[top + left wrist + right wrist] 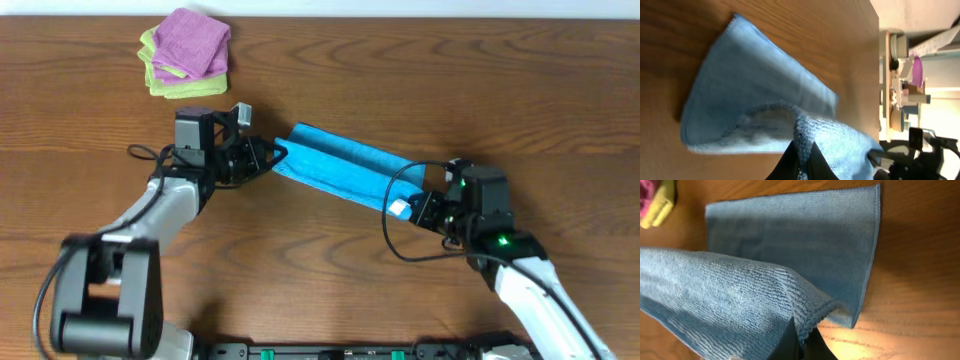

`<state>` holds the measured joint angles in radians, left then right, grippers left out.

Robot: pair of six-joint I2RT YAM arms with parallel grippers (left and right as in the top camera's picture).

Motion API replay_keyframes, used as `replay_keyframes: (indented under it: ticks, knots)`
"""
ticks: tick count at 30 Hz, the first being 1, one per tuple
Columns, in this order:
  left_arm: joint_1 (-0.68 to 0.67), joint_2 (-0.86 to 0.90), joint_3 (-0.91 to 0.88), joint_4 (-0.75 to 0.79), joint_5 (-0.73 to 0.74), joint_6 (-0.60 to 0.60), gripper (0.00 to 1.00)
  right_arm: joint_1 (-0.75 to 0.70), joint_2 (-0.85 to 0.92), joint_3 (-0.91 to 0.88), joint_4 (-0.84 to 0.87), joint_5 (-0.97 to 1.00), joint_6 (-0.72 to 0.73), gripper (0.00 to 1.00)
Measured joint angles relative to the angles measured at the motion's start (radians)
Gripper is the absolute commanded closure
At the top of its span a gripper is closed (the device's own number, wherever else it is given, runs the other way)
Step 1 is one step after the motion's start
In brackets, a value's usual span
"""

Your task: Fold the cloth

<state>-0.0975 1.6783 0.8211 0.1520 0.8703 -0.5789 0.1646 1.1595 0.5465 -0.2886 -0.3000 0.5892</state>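
Observation:
A piece of cloth still lies uncovered at the far corner of the cloth's flat lower layer (418,168) (872,193). My right gripper will move outward and down toward that corner and let go.
The sky-blue cloth (340,166) lies as a long folded band across the middle of the table, slanting from upper left to lower right. My left gripper (276,154) is shut on its left end, and my right gripper (412,206) is shut on its right end, beside the small white tag (399,208). In the left wrist view the black fingers (817,165) pinch a raised edge of the cloth (755,90), lifting it above the layer beneath. In the right wrist view the fingers (790,345) clamp a lifted corner of the cloth (790,245) over the flat lower layer.
A purple cloth (191,41) lies folded on a lime-green cloth (185,84) at the table's back left. The wooden table (520,90) runs on around the cloth. Cables trail beside both wrists.

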Motion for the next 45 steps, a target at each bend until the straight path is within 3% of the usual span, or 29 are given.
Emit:
replay_keyframes:
  ticks: [7,19,45]
  knots:
    - [-0.003,0.107,0.014,0.081,-0.007,-0.054,0.94,0.0,0.072,0.021,0.038,0.034,-0.041,0.99]
    - [-0.055,0.314,0.256,0.084,-0.017,-0.053,0.94,-0.008,0.185,0.024,0.168,0.119,-0.053,0.99]
    - [-0.068,0.33,0.265,0.031,-0.112,-0.049,0.94,-0.069,0.386,0.028,0.396,0.108,-0.064,0.99]
